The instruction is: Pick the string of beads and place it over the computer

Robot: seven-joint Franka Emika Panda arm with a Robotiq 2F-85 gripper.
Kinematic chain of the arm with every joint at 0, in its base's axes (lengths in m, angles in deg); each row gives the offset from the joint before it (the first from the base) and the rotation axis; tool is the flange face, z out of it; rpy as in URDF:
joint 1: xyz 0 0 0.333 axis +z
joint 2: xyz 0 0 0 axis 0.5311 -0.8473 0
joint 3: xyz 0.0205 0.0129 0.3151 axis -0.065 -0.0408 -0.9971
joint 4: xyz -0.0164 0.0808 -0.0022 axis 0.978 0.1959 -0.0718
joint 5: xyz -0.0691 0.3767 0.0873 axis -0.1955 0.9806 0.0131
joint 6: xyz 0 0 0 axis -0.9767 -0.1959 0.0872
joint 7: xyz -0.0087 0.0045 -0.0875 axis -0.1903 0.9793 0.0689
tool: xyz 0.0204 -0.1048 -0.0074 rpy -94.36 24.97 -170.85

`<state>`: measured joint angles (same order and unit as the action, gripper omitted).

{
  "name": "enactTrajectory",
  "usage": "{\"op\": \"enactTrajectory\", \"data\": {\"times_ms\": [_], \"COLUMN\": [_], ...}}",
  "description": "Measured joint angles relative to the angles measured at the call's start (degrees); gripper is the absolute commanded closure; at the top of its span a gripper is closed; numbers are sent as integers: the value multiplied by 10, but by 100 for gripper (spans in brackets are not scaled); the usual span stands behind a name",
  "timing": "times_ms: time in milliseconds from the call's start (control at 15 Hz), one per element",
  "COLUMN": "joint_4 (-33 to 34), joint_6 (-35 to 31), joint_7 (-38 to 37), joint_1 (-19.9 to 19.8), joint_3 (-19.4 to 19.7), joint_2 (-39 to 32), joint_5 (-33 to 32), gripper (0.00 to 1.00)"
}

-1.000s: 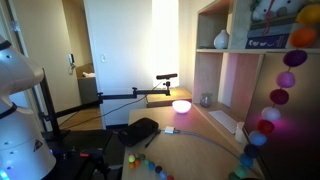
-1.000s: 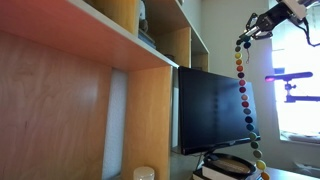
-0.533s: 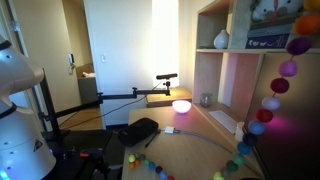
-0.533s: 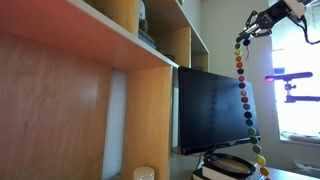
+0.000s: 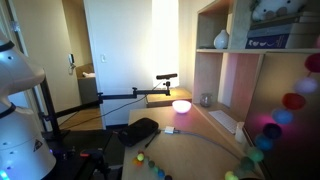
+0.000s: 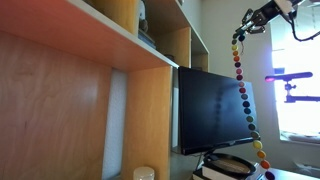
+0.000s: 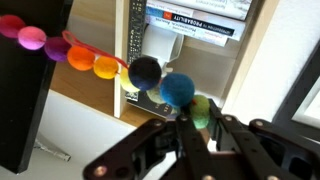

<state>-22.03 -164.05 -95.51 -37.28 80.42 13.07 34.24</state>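
My gripper first moves slightly down and toward the shelves next, to get the string over the monitor's top corner, then lets go of the string there.
The string of beads (image 6: 243, 95) hangs as a long strand of coloured balls from my gripper (image 6: 250, 18), high up beside the top right corner of the computer's black monitor (image 6: 212, 108). In the wrist view my gripper (image 7: 200, 122) is shut on a green bead (image 7: 201, 110). From there the strand (image 7: 100, 65) runs up and left through blue, dark, yellow, orange and pink balls, past the monitor's dark edge (image 7: 25, 110). In an exterior view blurred beads (image 5: 292, 101) swing close to the lens at the right; the gripper is out of that view.
Wooden shelves (image 6: 120, 35) tower over the monitor, which rests on a stack of books (image 6: 232, 165). On the desk sit a black rounded lump (image 5: 140, 130) and a glowing pink lamp (image 5: 181, 105). A vase (image 5: 221, 40) stands on an upper shelf.
My gripper has risen a little with the strand, still shut on it. The beads near the lens have swung to the right and higher.
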Motion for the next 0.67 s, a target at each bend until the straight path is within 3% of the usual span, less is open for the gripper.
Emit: {"op": "enactTrajectory", "data": {"times_ms": [667], "joint_4": [135], "joint_6": [29], "joint_7": [-213], "joint_1": [-39], "joint_3": [22], "joint_2": [-114], "joint_5": [-120], "gripper": [95]}}
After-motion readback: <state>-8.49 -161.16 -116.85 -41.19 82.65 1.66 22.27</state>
